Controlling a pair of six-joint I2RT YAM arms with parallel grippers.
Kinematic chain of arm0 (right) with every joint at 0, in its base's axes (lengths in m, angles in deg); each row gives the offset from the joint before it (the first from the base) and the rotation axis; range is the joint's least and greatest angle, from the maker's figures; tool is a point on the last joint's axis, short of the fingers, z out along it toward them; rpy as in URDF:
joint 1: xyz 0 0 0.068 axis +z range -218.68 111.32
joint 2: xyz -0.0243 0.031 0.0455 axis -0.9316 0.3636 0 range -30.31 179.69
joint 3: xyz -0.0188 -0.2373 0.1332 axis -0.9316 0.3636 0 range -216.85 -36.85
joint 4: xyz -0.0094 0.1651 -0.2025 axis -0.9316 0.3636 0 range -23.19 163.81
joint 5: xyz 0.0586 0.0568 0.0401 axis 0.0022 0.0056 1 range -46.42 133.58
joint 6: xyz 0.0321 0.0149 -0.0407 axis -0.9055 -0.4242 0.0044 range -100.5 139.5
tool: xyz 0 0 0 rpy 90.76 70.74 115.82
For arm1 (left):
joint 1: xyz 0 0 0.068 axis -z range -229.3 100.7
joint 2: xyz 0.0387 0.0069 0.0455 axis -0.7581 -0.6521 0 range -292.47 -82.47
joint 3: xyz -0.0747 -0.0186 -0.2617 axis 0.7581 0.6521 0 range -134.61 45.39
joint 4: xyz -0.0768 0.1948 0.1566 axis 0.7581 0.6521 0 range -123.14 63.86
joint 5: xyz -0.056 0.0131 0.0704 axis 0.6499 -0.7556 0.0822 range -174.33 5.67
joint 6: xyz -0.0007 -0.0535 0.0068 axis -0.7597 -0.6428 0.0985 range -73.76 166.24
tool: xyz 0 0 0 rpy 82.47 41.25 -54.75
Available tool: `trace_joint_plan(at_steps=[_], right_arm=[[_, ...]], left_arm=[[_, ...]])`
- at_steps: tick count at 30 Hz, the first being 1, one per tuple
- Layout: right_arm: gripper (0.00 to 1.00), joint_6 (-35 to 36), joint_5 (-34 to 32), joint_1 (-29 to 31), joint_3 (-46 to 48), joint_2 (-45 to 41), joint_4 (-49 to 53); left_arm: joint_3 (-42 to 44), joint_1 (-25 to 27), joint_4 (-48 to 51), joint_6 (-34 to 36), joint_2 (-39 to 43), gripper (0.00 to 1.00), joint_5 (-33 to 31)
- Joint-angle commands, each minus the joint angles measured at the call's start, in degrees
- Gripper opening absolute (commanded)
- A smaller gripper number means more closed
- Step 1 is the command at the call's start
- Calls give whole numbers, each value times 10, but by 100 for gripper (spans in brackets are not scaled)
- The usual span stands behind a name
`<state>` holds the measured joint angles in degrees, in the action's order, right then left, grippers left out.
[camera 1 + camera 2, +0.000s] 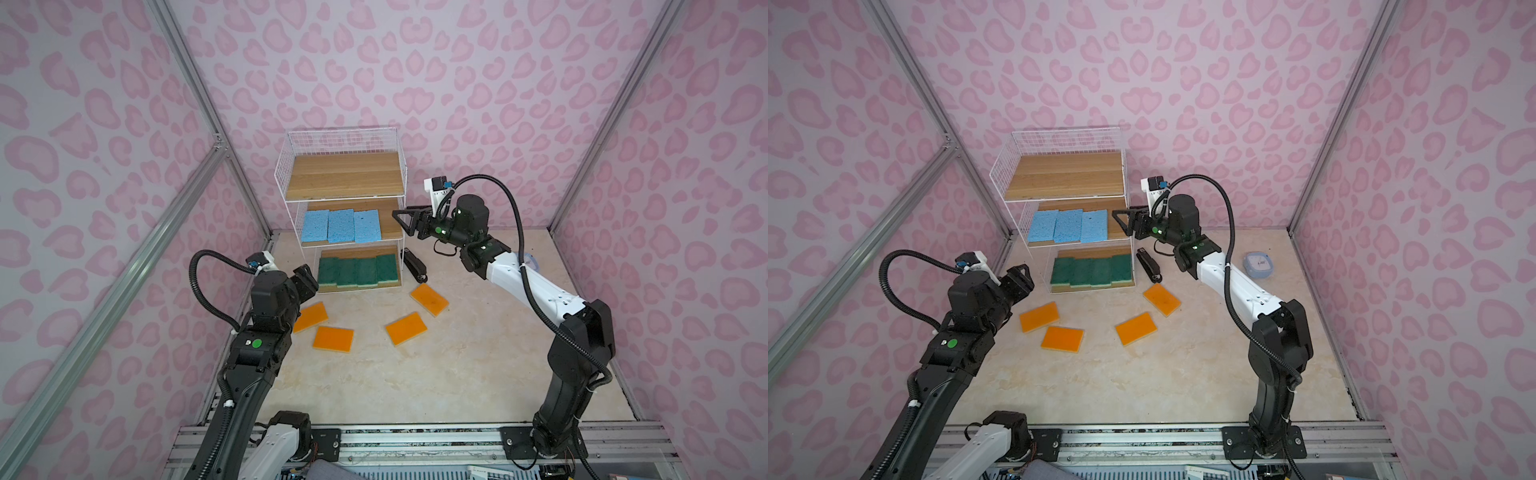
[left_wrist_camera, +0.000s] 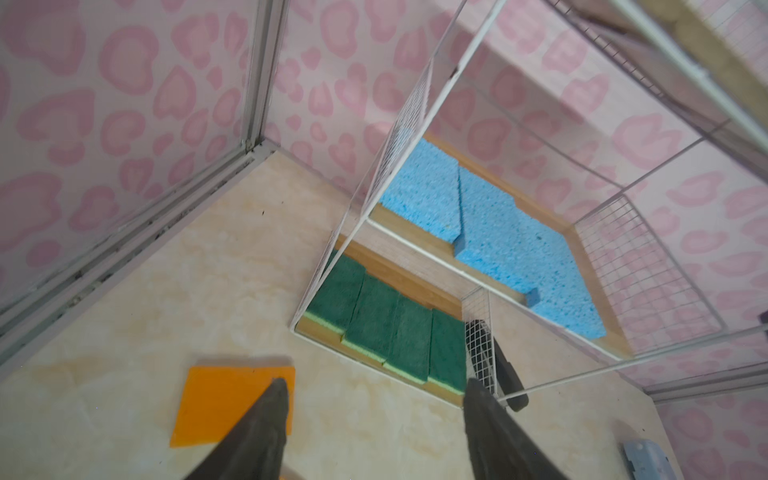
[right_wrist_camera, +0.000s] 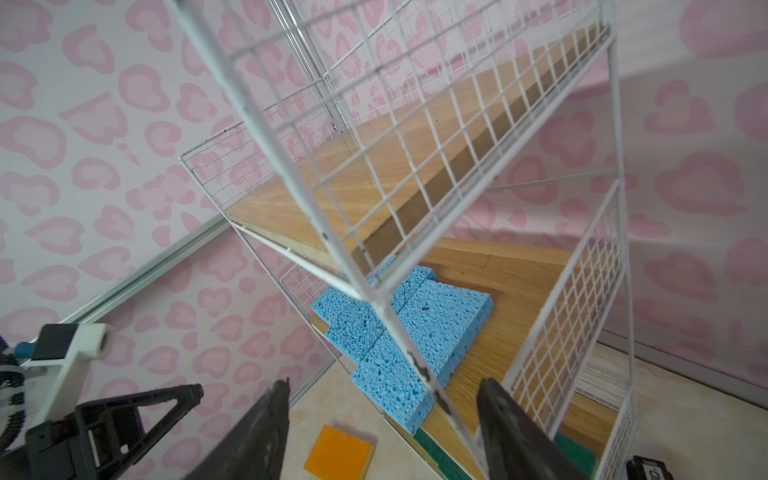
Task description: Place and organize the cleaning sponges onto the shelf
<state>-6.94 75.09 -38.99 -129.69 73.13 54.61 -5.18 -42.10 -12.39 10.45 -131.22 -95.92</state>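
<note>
My left gripper draws back from the shelf (image 1: 345, 174) next and lowers onto the near edge of the frontmost orange sponge (image 1: 331, 349), since that edge faces bare tabletop.
The shelf (image 1: 345, 174) stands at the back, its top board bare. Three light blue sponges (image 1: 340, 225) lie side by side on the middle tier. Several dark green sponges (image 1: 357, 271) fill the bottom tier. Several orange sponges lie on the table in front: (image 1: 309, 316), (image 1: 333, 338), (image 1: 406, 328), (image 1: 429, 299). My left gripper (image 1: 305, 280) hovers by the shelf's lower left corner, open and empty (image 2: 376, 384). My right gripper (image 1: 405, 220) is at the shelf's right side at middle-tier height, open and empty (image 3: 385, 381); a shelf post shows between its fingers.
A black stapler (image 1: 414, 264) lies on the table just right of the shelf's bottom tier. A small pale-blue case (image 1: 1258, 264) sits behind the right arm. Pink patterned walls close in on three sides.
</note>
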Motion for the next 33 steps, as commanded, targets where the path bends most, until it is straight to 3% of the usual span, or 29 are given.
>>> trace_joint_plan(at_steps=[1,11,17,21,33], right_arm=[[77,-4,-13,-1,35,-23,-11],[80,-55,-29,-20,262,-143,-61],[74,-86,-7,-25,363,-168,-87],[72,-95,2,-24,395,-172,-98],[72,-114,22,-19,398,-156,-109]], left_arm=[[36,0,65,-58,10,69,31],[140,-1,109,-112,12,66,92],[211,0,89,-138,3,62,111],[251,4,56,-148,-6,56,116],[292,12,-27,-154,-80,57,114]])
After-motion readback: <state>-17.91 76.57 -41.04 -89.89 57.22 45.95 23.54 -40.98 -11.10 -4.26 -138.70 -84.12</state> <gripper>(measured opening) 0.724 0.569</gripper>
